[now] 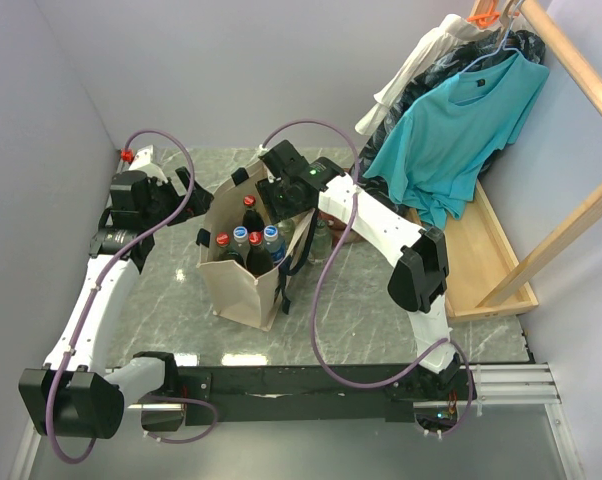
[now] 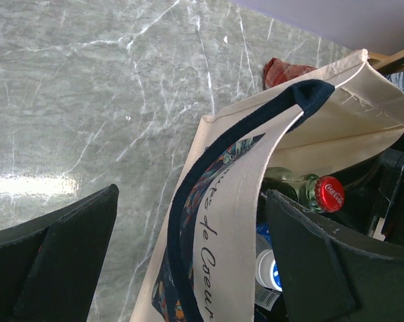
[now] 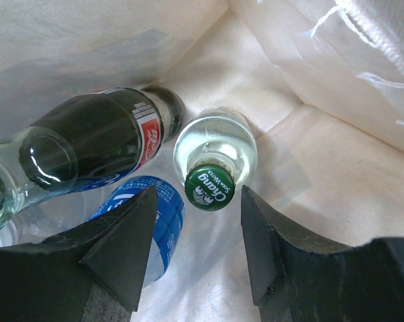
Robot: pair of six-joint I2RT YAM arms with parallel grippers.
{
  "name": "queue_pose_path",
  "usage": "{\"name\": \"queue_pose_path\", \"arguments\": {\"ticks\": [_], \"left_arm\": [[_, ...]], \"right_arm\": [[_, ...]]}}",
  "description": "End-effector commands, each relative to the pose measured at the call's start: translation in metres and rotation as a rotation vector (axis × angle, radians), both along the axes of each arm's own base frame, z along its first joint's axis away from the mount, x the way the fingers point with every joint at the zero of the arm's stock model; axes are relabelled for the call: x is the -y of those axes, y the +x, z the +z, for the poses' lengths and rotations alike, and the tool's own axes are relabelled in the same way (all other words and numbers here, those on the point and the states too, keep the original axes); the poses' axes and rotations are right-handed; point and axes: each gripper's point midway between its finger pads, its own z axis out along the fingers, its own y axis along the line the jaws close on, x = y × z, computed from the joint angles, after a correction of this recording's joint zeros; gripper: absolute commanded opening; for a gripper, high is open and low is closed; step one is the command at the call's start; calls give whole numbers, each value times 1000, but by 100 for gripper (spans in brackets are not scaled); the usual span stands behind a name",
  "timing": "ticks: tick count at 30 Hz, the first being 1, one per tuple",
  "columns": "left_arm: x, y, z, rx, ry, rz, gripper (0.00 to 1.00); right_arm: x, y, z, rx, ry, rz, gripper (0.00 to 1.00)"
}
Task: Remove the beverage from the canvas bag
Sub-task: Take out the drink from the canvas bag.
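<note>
My right gripper will next go down deeper into the bag and close around the clear bottle's neck (image 3: 214, 162), because the bottle's green-capped neck is just below the gripper's open fingers.
The beige canvas bag (image 1: 243, 285) with navy handles (image 2: 188, 201) stands upright mid-table, holding several bottles with red and blue-white caps (image 1: 243, 236). My left gripper (image 1: 189, 203) is at the bag's left rim. In the left wrist view it (image 2: 188, 258) is open, its jaws on either side of the printed bag wall (image 2: 232, 221) and handle without pinching them. My right gripper (image 1: 281, 197) reaches into the bag's far end. In the right wrist view it (image 3: 196, 201) is open just above a clear bottle with a green cap (image 3: 210, 188), which sits between the fingertips.
Inside the bag a dark cola bottle (image 3: 98, 141) and a blue-labelled bottle (image 3: 155, 221) lie beside the green-capped one. A red cloth (image 2: 282, 68) lies to the right of the bag. Clothes, among them a teal shirt (image 1: 461, 130), hang on a wooden rack (image 1: 571, 230) at the back right.
</note>
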Motion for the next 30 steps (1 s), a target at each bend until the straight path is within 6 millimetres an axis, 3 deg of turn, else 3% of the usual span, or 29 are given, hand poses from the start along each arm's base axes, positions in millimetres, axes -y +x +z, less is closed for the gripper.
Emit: {"name": "queue_pose_path", "arguments": {"ticks": [1, 15, 30], "left_arm": [[0, 3, 7, 35, 13, -8, 96], [-1, 3, 6, 32, 21, -5, 96], [-2, 3, 4, 26, 24, 2, 96]], "right_arm": [[-2, 10, 17, 54, 24, -9, 60], [-7, 15, 3, 34, 18, 7, 57], [-7, 14, -8, -5, -6, 19, 46]]}}
